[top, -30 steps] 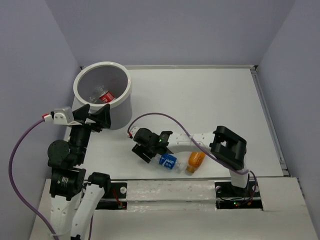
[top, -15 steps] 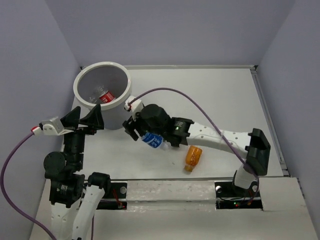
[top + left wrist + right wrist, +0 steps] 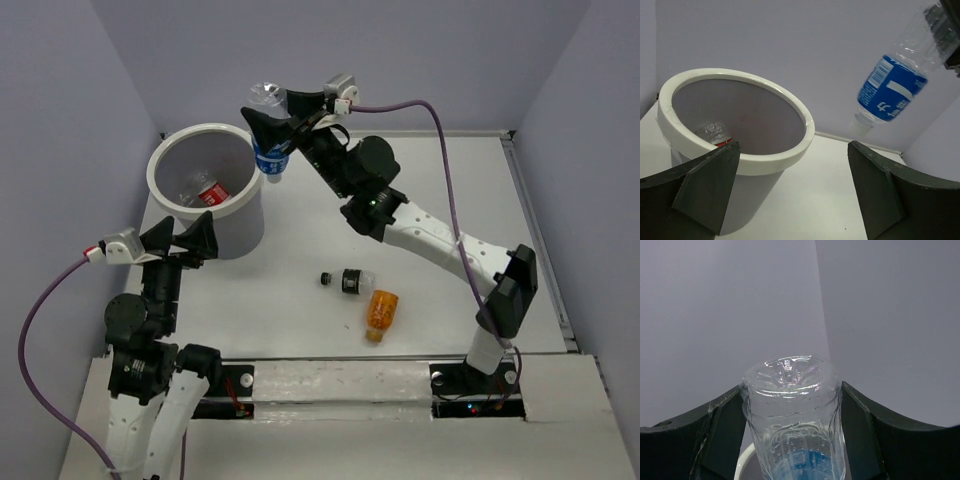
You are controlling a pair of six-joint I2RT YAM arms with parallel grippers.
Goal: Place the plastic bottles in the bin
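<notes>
I will move my right gripper sideways over the bin's opening (image 3: pixel 218 160) and let go of the bottle, because the bin's opening is to the left of my right gripper in the top view.
My right gripper (image 3: pixel 281 112) is raised high at the back, shut on the base end of a clear plastic bottle with a blue label (image 3: pixel 271 158) (image 3: pixel 792 410) (image 3: pixel 892 92). The bottle hangs neck down, just right of the white bin's rim (image 3: pixel 256 176) (image 3: pixel 747 159) (image 3: pixel 742 467). Inside the bin lies a red-labelled bottle (image 3: pixel 210 194) (image 3: pixel 720 138). A black-labelled bottle (image 3: pixel 350 281) and an orange bottle (image 3: pixel 381 312) lie on the table in front. My left gripper (image 3: pixel 181 240) (image 3: pixel 792 195) stands open and empty, at about rim height beside the bin's near side.
The white table is boxed in by lilac walls at the back and on both sides. The right arm's purple cable (image 3: pixel 440 150) loops over the back of the table. A raised lip (image 3: pixel 535 230) runs along the table's right edge.
My right arm has lifted the blue-labelled bottle from the table's front middle up and back to beside the bin's rim. The black-labelled bottle now shows on the table. My left gripper barely shifted.
</notes>
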